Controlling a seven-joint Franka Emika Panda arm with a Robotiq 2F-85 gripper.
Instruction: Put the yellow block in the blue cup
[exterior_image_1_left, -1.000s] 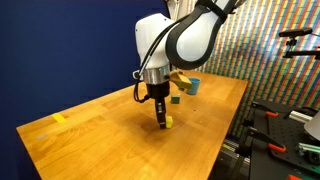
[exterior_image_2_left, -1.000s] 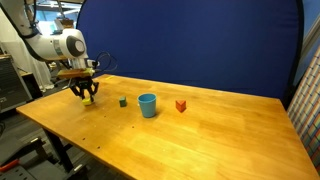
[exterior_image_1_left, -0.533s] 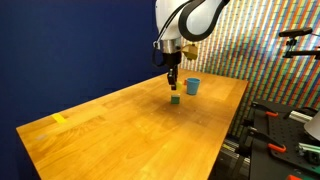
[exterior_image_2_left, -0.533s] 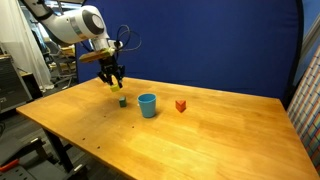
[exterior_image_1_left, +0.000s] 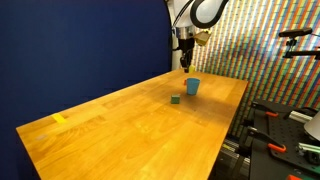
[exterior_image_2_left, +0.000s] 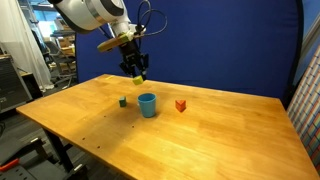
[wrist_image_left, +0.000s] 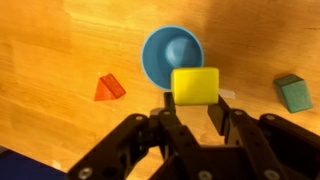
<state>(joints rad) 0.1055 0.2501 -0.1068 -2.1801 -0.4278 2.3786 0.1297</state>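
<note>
The blue cup's opening (wrist_image_left: 172, 56) is below my gripper and to its left in the wrist view, so my gripper should move that way, go down and let go of the block (wrist_image_left: 195, 84).
My gripper (wrist_image_left: 195, 105) is shut on the yellow block (wrist_image_left: 195, 84), a small bright yellow cube, and holds it high above the table. In the wrist view the blue cup (wrist_image_left: 172, 56) stands open directly below, just past the block. In both exterior views the gripper (exterior_image_2_left: 138, 72) (exterior_image_1_left: 187, 64) hangs in the air above the blue cup (exterior_image_2_left: 147, 104) (exterior_image_1_left: 192, 86). The block shows as a yellow speck between the fingers (exterior_image_2_left: 139, 75).
A dark green cube (wrist_image_left: 294, 92) (exterior_image_2_left: 123, 101) (exterior_image_1_left: 175, 99) lies beside the cup. A red-orange wedge (wrist_image_left: 109, 87) (exterior_image_2_left: 181, 105) lies on its other side. A flat pale yellow piece (exterior_image_1_left: 60, 118) lies near the wooden table's (exterior_image_1_left: 120, 130) far corner.
The gripper has risen with the yellow block and travelled across the table from the green cube's side to a spot above the blue cup.
</note>
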